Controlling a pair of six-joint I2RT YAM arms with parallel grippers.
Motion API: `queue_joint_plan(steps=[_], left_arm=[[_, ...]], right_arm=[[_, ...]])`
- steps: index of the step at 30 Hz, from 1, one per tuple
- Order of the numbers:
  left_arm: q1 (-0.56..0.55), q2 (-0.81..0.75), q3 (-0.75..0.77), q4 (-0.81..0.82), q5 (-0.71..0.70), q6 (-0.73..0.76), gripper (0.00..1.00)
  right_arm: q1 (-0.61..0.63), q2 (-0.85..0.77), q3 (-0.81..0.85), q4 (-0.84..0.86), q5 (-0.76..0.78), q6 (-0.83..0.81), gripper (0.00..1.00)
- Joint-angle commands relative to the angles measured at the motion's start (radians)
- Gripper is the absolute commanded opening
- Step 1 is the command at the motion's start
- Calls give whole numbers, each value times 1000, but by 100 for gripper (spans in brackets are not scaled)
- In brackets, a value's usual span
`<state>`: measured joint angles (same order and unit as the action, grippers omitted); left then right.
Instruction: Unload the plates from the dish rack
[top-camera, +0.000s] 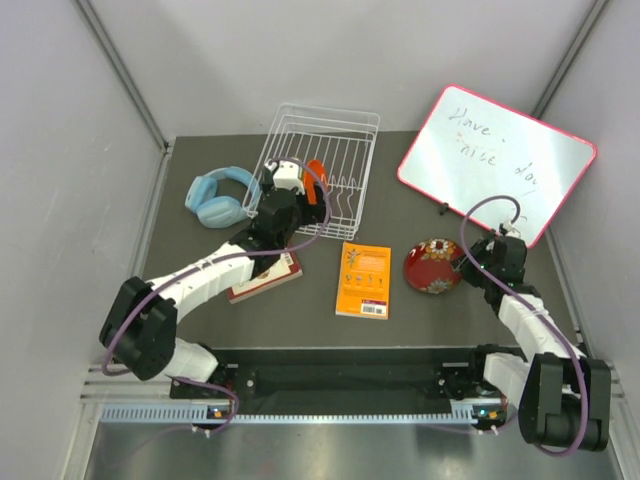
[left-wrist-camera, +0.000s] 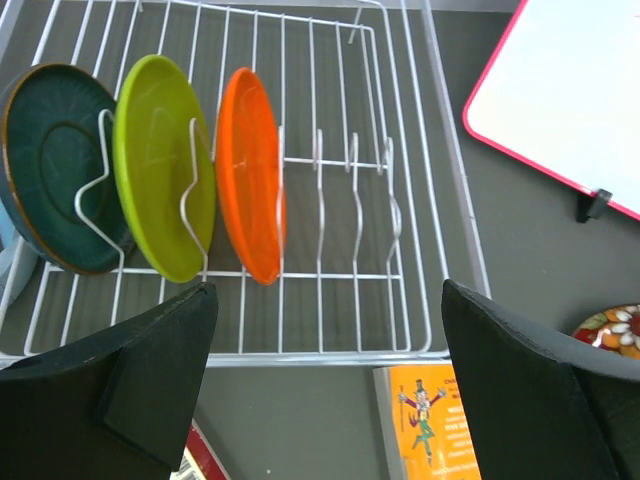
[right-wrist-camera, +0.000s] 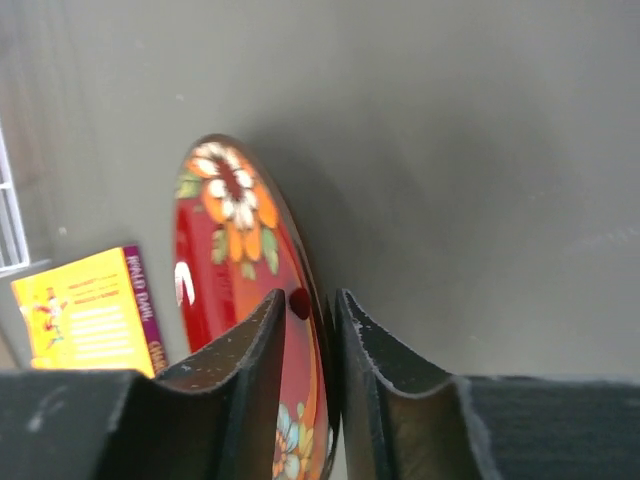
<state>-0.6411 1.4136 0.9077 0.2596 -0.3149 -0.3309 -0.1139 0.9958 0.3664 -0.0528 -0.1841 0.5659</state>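
The left gripper comes outward and down past the rack's near rim, astride the orange plate's lower rim (left-wrist-camera: 263, 272) next, because empty slots alongside leave finger room.
The white wire dish rack (left-wrist-camera: 300, 355) holds three upright plates in its left slots: dark teal (left-wrist-camera: 55, 160), lime green (left-wrist-camera: 160, 160) and orange (left-wrist-camera: 250, 170). My left gripper (left-wrist-camera: 328, 290) is open and empty, just short of the rack's near rim. In the top view the rack (top-camera: 345, 130) stands at the back centre, my left gripper (top-camera: 292, 178) covers most of the plates, and only the orange one (top-camera: 316, 180) shows. The dark red floral plate (top-camera: 433, 266) rests on the table at the right. My right gripper (right-wrist-camera: 310, 298) is opening around its rim.
Blue headphones (top-camera: 220, 197) lie left of the rack. An orange book (top-camera: 364, 279) lies in the middle, and a red book (top-camera: 268, 278) lies under my left arm. The pink-framed whiteboard (top-camera: 495, 160) leans at the back right.
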Motion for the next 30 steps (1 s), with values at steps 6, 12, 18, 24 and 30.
queue_joint_plan(steps=[6, 12, 18, 24, 30], left_arm=[[80, 70, 46, 50, 85, -26, 97], [90, 149, 71, 90, 80, -11, 96], [92, 231, 114, 150, 47, 13, 96], [92, 320, 189, 162, -42, 52, 95], [92, 416, 270, 135, -118, 93, 72]], right_arm=[[-12, 10, 29, -53, 100, -18, 31], [-13, 29, 51, -90, 136, -32, 38], [-13, 4, 83, -160, 215, -55, 62], [-13, -115, 132, -246, 261, -86, 64], [-13, -216, 193, -337, 281, -103, 64]])
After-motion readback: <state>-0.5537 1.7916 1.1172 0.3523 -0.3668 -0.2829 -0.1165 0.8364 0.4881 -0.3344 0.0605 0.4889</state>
